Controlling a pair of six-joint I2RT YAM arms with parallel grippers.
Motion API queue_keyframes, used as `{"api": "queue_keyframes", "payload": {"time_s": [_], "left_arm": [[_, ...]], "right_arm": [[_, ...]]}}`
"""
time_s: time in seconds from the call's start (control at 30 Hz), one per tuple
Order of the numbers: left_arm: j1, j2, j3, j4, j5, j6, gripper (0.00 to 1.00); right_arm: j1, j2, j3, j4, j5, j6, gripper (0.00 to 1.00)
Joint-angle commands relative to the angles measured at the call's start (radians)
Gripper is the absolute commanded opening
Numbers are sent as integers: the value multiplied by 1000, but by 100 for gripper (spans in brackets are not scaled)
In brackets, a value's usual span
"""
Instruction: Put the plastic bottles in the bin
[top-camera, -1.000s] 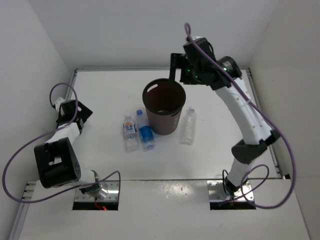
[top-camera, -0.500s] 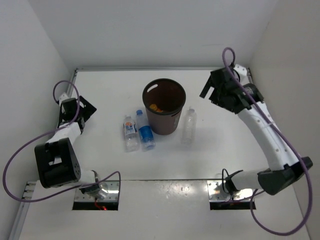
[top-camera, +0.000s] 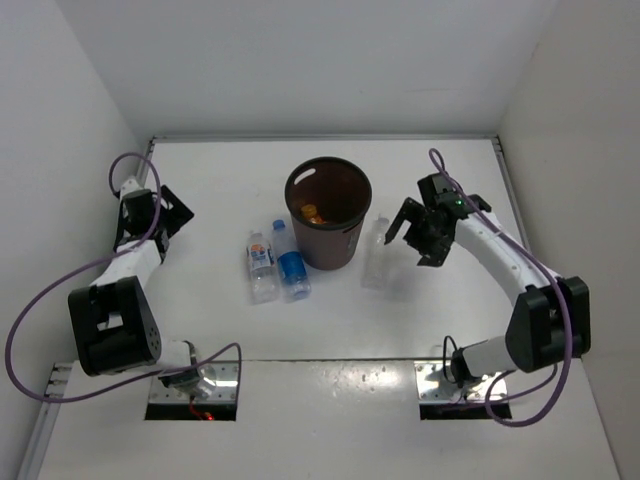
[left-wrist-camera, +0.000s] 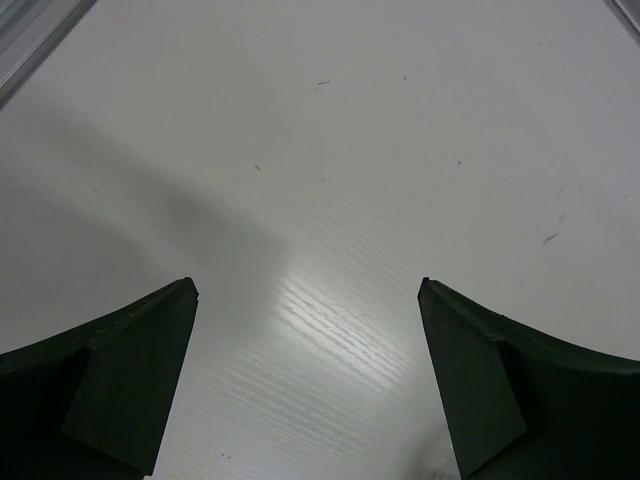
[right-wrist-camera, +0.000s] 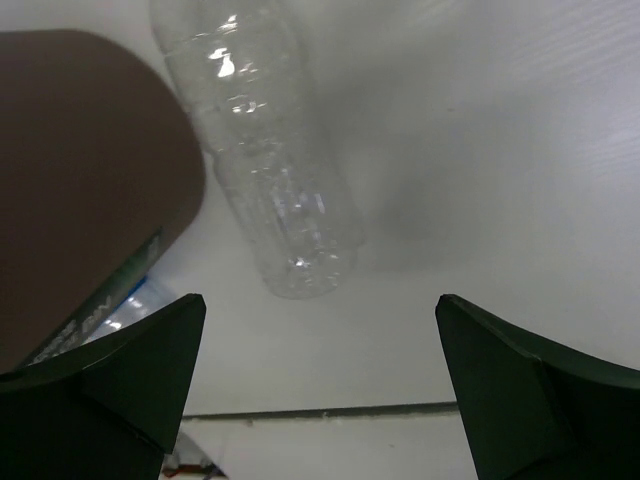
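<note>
The plain clear bottle is below the right gripper and to its left in the top view, so the gripper will next move left and down, with its fingers on both sides of the plain clear bottle's middle (top-camera: 376, 255) (right-wrist-camera: 252, 130).
The dark brown bin (top-camera: 345, 240) stands mid-table with a short orange bottle (top-camera: 311, 212) lying inside it. Left of the bin lie a clear bottle with a white-blue label (top-camera: 262, 266) and a blue-labelled, blue-capped bottle (top-camera: 292, 263). A plain clear bottle (top-camera: 376, 254) (right-wrist-camera: 270, 170) lies just right of the bin (right-wrist-camera: 80, 180). My right gripper (top-camera: 410, 240) (right-wrist-camera: 320, 300) hangs open and empty beside that plain bottle, to its right. Far to the left, my left gripper (top-camera: 172, 218) (left-wrist-camera: 307, 285) is open over bare table (left-wrist-camera: 330, 150).
White walls close in the table on the left, back and right. A metal rail (left-wrist-camera: 30, 35) runs along the table edge near the left gripper. A corner of the blue-labelled bottle (right-wrist-camera: 130, 300) peeks out from under the bin's side in the right wrist view.
The right arm swung away from above the bin, out to the right, then down beside the plain clear bottle. The orange bottle now shows inside the bin. The left arm barely shifted.
</note>
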Motion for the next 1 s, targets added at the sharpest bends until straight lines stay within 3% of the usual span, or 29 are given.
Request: {"api": "queue_keyframes", "payload": {"time_s": [0.0,0.33,0.63,0.77,0.97], "left_arm": [[-6,-38,-10,-11,-22,40,100],[-6,-29,1,2,-29,40,100],[-6,-20,1,2,-50,59,100],[-6,-20,1,2,-59,59,100],[-6,-11,-8,2,-68,59,100]], "right_arm": [[-8,33,-38,206,-185,9,100],[12,238,-17,229,-176,-1,100],[22,419,59,170,-213,-11,89],[2,441,69,131,-156,-11,76],[-27,377,43,121,-118,9,41]]}}
